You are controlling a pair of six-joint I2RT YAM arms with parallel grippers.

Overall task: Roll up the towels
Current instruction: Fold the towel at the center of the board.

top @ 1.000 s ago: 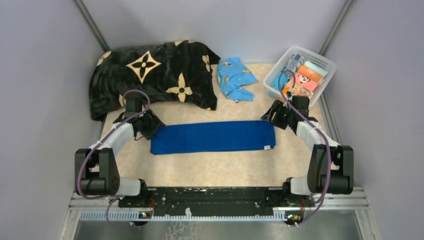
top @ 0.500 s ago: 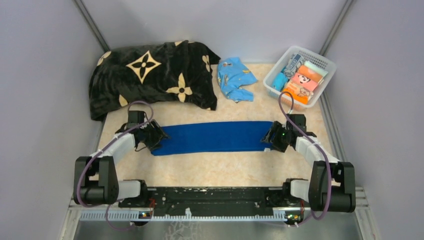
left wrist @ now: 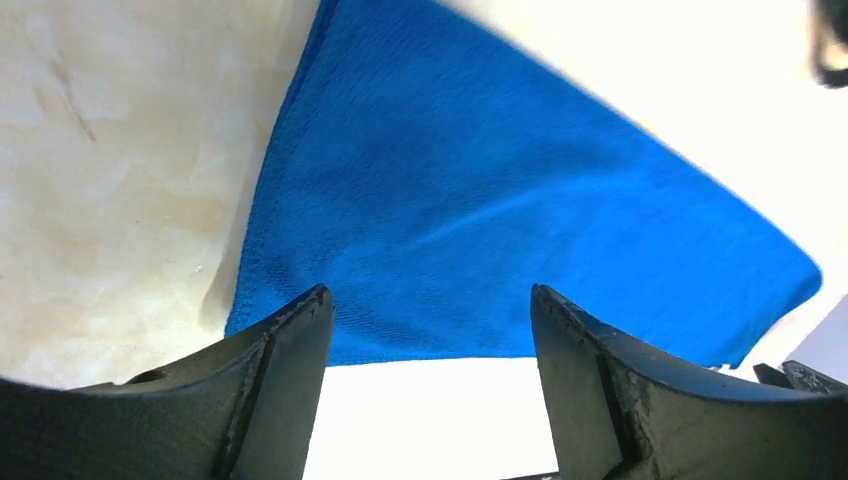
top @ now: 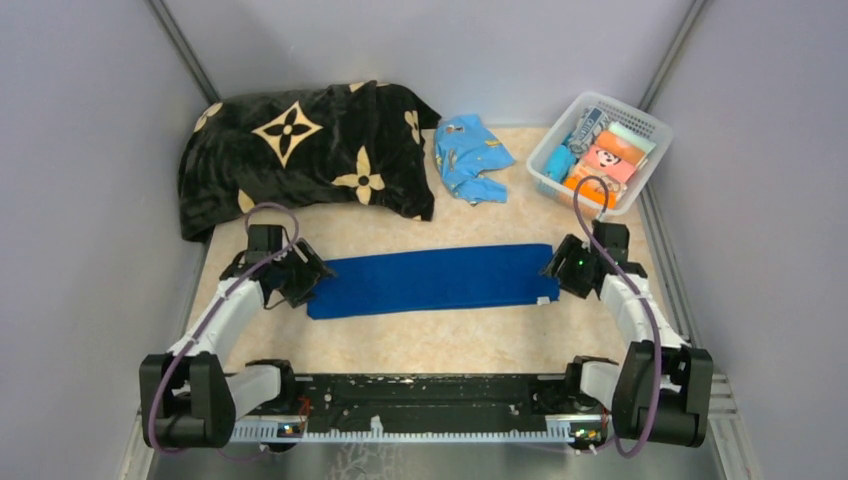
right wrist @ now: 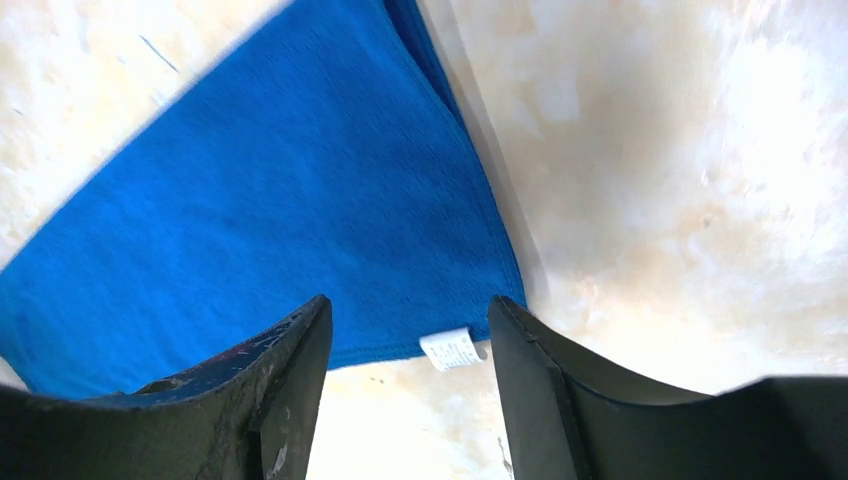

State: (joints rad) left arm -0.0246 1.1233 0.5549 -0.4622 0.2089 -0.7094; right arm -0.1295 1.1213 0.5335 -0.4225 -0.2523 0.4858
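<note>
I should move my right gripper down and slightly outward from the white label (right wrist: 450,350), so its open fingers straddle the edge of the towel's short end, flat below them.
The royal-blue towel (top: 430,280) lies flat as a long folded strip across the middle of the table. My left gripper (top: 305,275) is open and empty at its left end, with the towel's corner (left wrist: 500,200) just beyond the fingertips (left wrist: 300,330). My right gripper (top: 560,272) is open and empty at its right end, over the corner (right wrist: 250,220) with the white label (right wrist: 450,350). The turquoise towel (top: 470,155) lies crumpled at the back. A white cloth with dark-blue print (top: 588,125) sits rolled in the basket.
The black blanket with cream flowers (top: 300,150) is heaped at the back left. A white basket (top: 650,125) with several rolled cloths stands at the back right. Grey walls close in both sides.
My right gripper has come from beside the basket down to the blue towel's right end. My left gripper has stayed by the left end. The towel's right end has shifted slightly rightward.
</note>
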